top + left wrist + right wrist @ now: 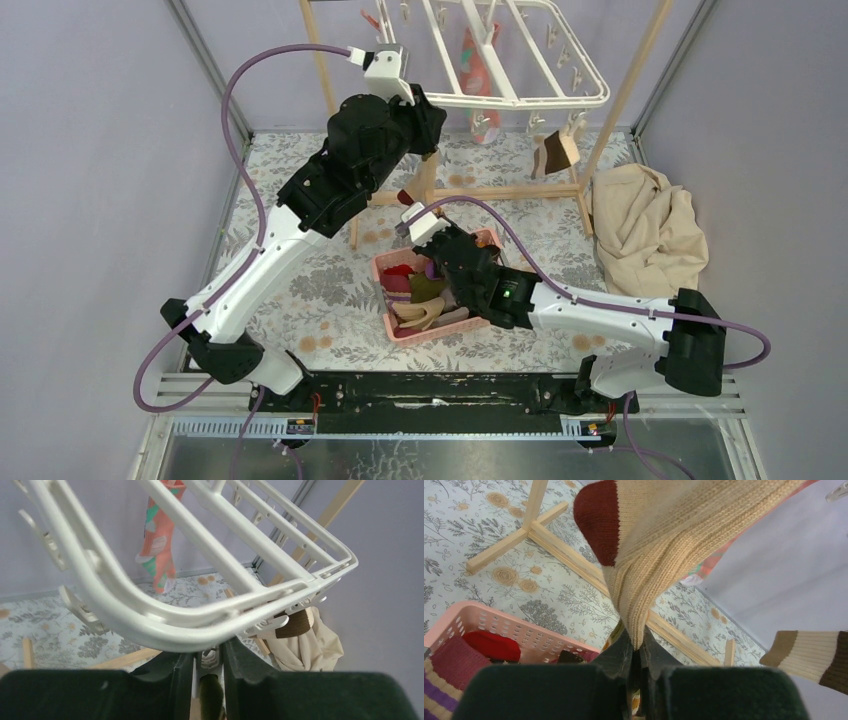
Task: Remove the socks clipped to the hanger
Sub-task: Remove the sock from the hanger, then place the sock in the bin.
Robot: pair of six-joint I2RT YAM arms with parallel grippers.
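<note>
The tan sock [664,540] will move back with my right gripper, away from the hanger, and then I will let go of it among the others.
The white hanger [520,98] hangs at the back. My left gripper [209,647] is raised under its near rounded corner [150,625], shut on a small white clip [210,657] that holds olive fabric [211,695]. My right gripper [638,647] is above the pink basket, shut on the lower end of a tan ribbed sock [664,540] with a dark red toe, which rises away from the jaws. An orange-red sock [478,65] is clipped at the hanger's middle. A brown-and-cream striped sock [555,152] hangs from its near right corner.
The pink basket [385,262] on the flowered table holds several socks, red and purple-striped among them. The wooden rail frame [480,192] stands under the hanger, its foot just beyond the basket. A large beige cloth [645,225] lies at the right.
</note>
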